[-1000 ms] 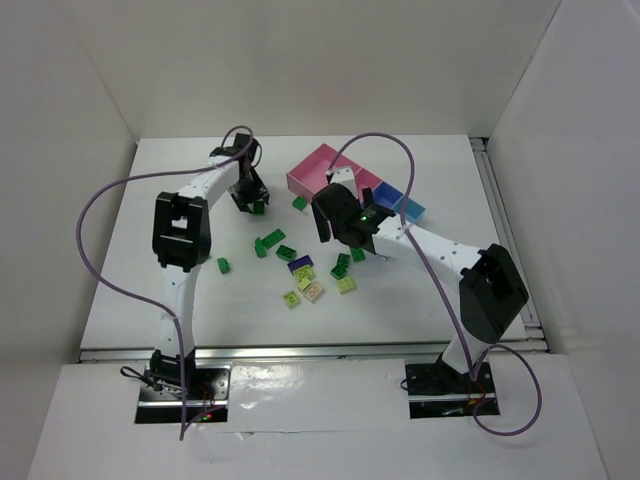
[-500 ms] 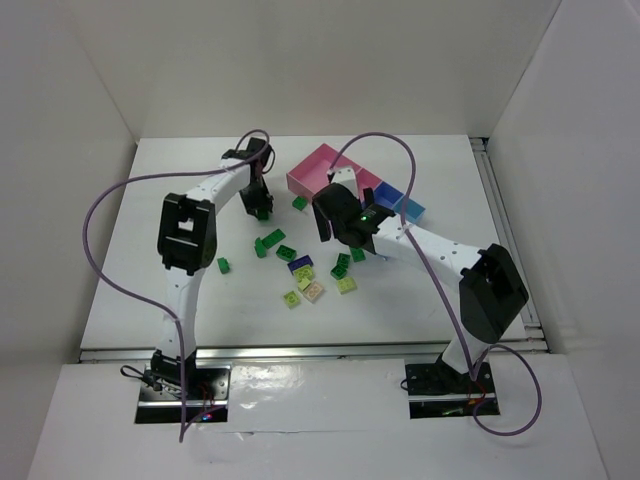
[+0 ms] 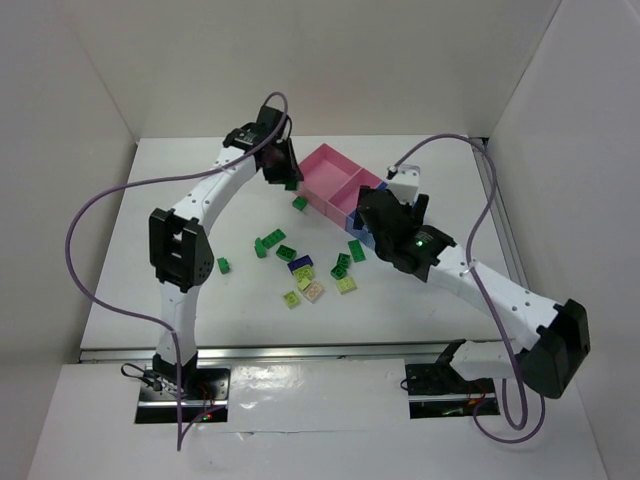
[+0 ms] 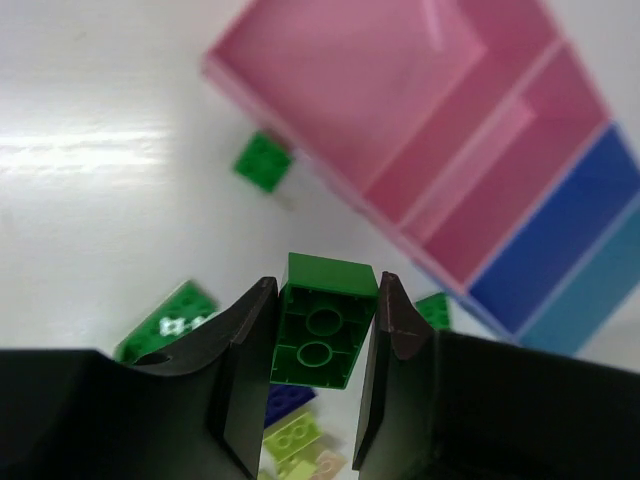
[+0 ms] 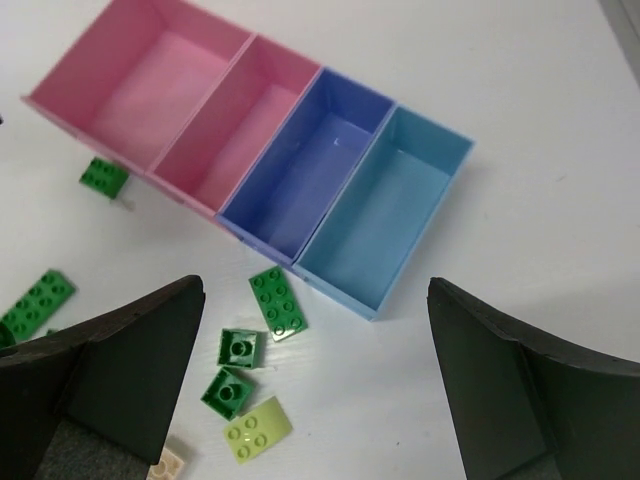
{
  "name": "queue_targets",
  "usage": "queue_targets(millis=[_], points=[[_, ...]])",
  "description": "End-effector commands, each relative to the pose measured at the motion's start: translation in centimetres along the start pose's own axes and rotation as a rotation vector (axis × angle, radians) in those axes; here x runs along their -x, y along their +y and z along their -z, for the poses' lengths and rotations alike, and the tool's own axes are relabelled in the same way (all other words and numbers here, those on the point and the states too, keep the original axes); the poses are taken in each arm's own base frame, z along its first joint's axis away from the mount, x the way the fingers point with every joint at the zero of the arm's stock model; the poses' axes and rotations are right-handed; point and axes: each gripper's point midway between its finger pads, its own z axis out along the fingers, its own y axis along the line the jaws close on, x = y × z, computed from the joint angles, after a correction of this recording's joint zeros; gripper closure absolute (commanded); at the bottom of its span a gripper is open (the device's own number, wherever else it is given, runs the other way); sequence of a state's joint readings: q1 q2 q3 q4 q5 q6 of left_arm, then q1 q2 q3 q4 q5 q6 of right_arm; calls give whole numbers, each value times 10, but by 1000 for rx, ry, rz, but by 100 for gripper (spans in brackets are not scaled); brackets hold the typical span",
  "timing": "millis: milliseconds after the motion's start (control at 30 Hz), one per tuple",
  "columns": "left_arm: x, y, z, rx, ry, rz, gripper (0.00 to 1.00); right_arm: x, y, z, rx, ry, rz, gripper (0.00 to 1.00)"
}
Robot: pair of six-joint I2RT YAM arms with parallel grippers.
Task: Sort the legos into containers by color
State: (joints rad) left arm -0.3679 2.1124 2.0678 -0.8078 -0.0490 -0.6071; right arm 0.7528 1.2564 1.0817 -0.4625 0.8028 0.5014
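I will carry the lego to my left gripper's right in the top view, over the empty bottom of the bin, and let it go, because the large pink bin (image 3: pixel 322 166) is on that side.
My left gripper (image 3: pixel 287 176) is shut on a dark green lego (image 4: pixel 322 322) and holds it above the table, just left of the large pink bin (image 3: pixel 322 166). The joined bins show in the left wrist view: large pink (image 4: pixel 372 85), smaller pink (image 4: pixel 500 170), violet-blue (image 4: pixel 562 232), light blue (image 4: pixel 603 290). All four look empty in the right wrist view. My right gripper (image 5: pixel 312 300) is open and empty above the light blue bin's (image 5: pixel 385 210) near corner. Loose legos lie mid-table: green (image 3: pixel 268 242), dark purple (image 3: pixel 300 265), yellow-green (image 3: pixel 347 285), beige (image 3: pixel 314 291).
A single green brick (image 3: pixel 299 203) lies beside the large pink bin's front wall. Another green brick (image 3: pixel 224 265) lies apart at the left. A green plate (image 5: pixel 278 302) and two small green bricks (image 5: pixel 240 348) lie just before the violet-blue bin (image 5: pixel 310 165). White walls enclose the table.
My left gripper has carried the green lego right and back, up to the large pink bin. My right arm has swung right, away from the loose bricks, to above the blue bins.
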Motion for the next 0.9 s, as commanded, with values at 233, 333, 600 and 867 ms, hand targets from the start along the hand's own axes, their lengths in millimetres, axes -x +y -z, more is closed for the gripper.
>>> queue_targets(millis=[233, 333, 600, 867], points=[[38, -85, -17, -281, -95, 7, 71, 23, -51, 23, -130, -135, -198, 0], [46, -92, -26, -304, -125, 28, 68, 25, -57, 28, -138, -141, -209, 0], [49, -104, -64, -360, -136, 77, 47, 19, -67, 31, -170, -128, -209, 0], [61, -105, -17, -374, -194, 10, 18, 12, -69, 31, -163, -122, -205, 0]])
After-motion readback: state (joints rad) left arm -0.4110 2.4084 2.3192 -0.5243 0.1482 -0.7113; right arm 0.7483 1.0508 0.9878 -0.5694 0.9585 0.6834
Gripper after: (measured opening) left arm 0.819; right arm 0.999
